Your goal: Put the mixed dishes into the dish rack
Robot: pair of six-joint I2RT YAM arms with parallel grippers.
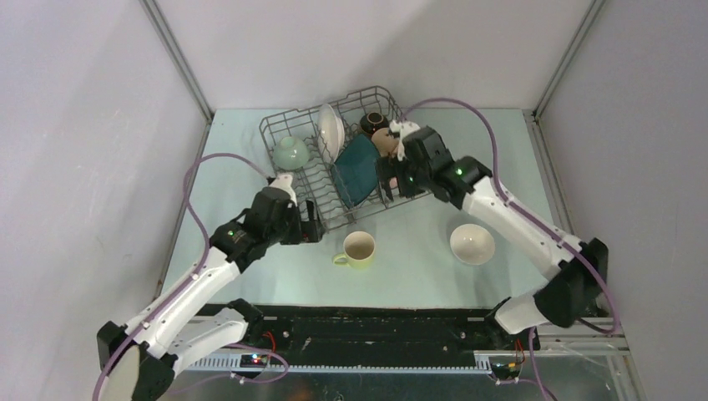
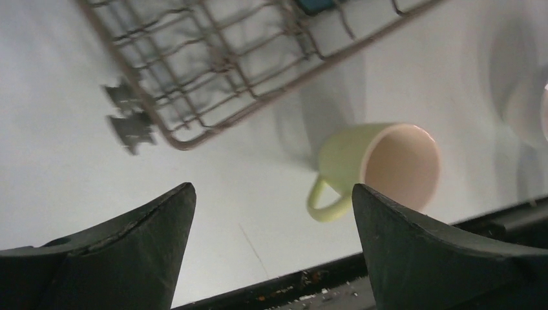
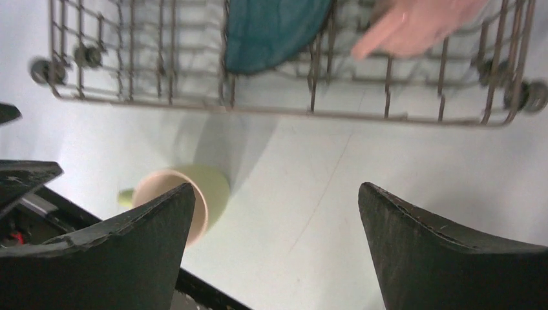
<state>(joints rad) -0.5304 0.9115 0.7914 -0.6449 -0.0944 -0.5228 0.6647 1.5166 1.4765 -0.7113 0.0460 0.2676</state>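
Observation:
The white bowl sits outside the rack. I need to move my right gripper back, down and to the right in the top view, onto the white bowl's mug-side rim (image 1: 452,241).
The grey wire dish rack (image 1: 269,128) stands at the table's back. It holds a pale green bowl (image 1: 292,154), an upright white plate (image 1: 331,131), a dark teal plate (image 1: 359,170), a brown bowl (image 1: 373,123) and a pink mug (image 1: 385,140). A yellow mug (image 1: 359,249) and a white bowl (image 1: 472,244) sit on the table in front. My left gripper (image 1: 311,224) hangs open by the rack's near left corner, holding nothing, with the yellow mug (image 2: 378,168) ahead of it. My right gripper (image 1: 387,180) is open and empty over the rack's near edge, beside the teal plate (image 3: 271,29) and pink mug (image 3: 413,26).
The rack's front rim (image 3: 362,115) and corner (image 2: 187,141) lie close to both grippers. The black base rail (image 1: 376,330) runs along the near table edge. Grey walls enclose the table on the left, back and right.

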